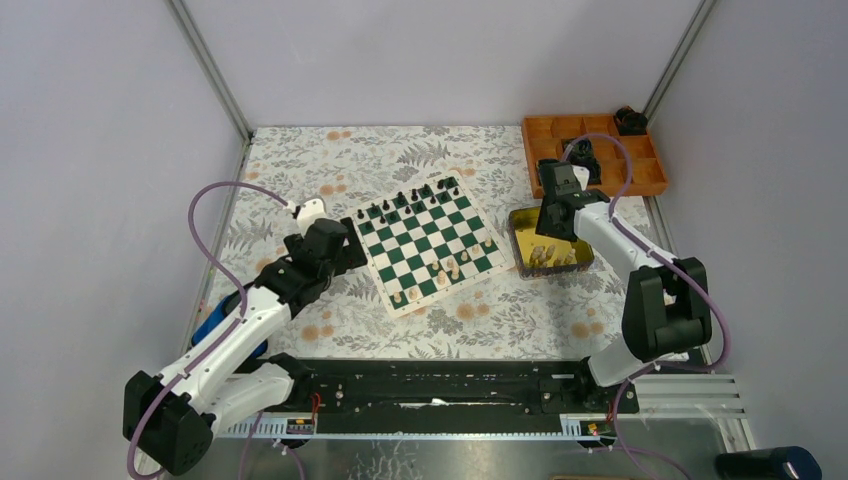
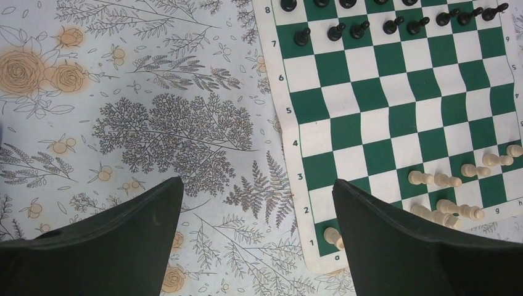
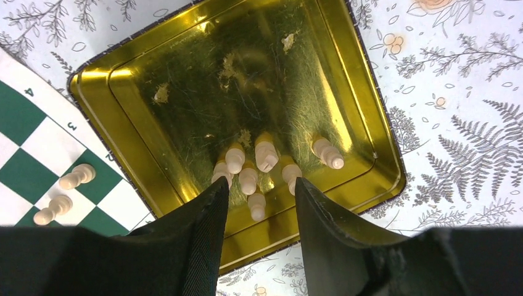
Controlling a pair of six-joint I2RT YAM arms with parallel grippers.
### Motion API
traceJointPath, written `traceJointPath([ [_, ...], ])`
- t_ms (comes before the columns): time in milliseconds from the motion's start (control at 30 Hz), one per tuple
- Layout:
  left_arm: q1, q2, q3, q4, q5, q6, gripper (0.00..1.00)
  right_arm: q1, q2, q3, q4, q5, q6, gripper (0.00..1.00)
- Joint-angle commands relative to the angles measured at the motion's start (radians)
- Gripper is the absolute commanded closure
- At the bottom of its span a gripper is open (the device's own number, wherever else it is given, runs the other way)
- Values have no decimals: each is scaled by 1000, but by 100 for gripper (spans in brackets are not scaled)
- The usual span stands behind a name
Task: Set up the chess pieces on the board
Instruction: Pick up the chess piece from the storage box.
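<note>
My right gripper lowers into the gold tin [image 3: 354,111] next and closes around the slit-topped cream piece [image 3: 267,156], since the piece lines up with the gap between my fingertips.
The green and white board [image 1: 428,243] lies mid-table. Black pieces [image 1: 402,200] stand along its far edge, and several cream pieces [image 1: 448,268] stand near its front edge. Several more cream pieces [image 3: 258,161] stand in the gold tin [image 3: 354,111]. My right gripper [image 3: 260,187] is open over the tin's near side, its fingertips still above the cream pieces, with nothing between them. My left gripper [image 2: 259,185] is wide open and empty over the cloth at the board's left edge [image 2: 290,148]. Black pawns [image 2: 345,29] and cream pieces [image 2: 444,209] show in the left wrist view.
An orange compartment tray [image 1: 595,152] with dark items sits at the back right. The gold tin [image 1: 548,240] lies right of the board. A floral cloth [image 1: 300,170] covers the table. Enclosure walls stand on both sides and at the back.
</note>
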Motion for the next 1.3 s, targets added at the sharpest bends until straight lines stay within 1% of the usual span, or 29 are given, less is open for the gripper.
traceJointPath([
  [0,-9,5,29,60,-2,31,1,-21,31,-14,33,-35,30,50],
  [767,-7,24,15,79,-4,45,1,-56,135,-26,81,-84,41,55],
  [967,-7,35,19,81,-5,45,1,-61,147,-33,89,-92,40,65],
  [1100,-6,39,19,83,-4,43,1,-65,151,-38,92,-92,38,68],
  [1200,-7,42,19,84,-3,42,1,-68,149,-40,94,-92,38,76],
  [1267,-7,43,21,85,-3,42,1,-68,148,-39,94,-90,35,84],
])
